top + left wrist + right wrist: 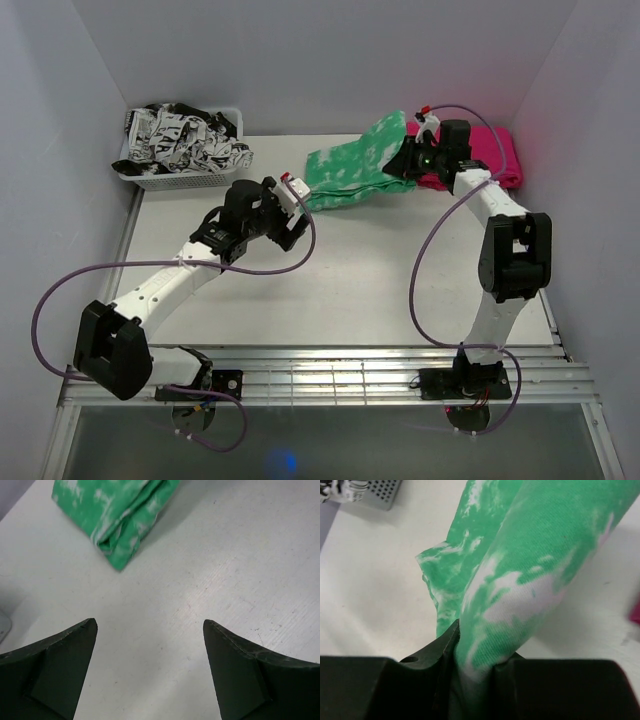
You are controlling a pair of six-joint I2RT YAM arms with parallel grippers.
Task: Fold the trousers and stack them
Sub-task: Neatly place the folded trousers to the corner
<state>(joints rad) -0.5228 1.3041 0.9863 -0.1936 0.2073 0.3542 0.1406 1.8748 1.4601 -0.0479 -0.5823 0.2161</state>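
I should next carry the trousers (352,170) to the right in the top view with my right gripper, lower them onto the magenta-pink cloth (488,152) and release, as they're already folded.
The green and white tie-dye trousers (352,170) lie folded at the back of the table, their right end lifted. My right gripper (408,160) is shut on that end; in the right wrist view a thick fold of the trousers (520,580) runs up from between the jaws of the right gripper (477,667). My left gripper (297,200) hovers just left of the trousers' near left corner, open and empty. In the left wrist view the fingers (65,660) of the left gripper (150,625) stand wide apart over bare table, with the trousers' folded corner (120,515) ahead.
A white basket (170,178) holding black-and-white printed fabric (185,135) sits at the back left. A magenta-pink cloth (495,150) lies at the back right, behind the right gripper. White walls close in both sides. A metal grate (330,375) runs along the near edge.
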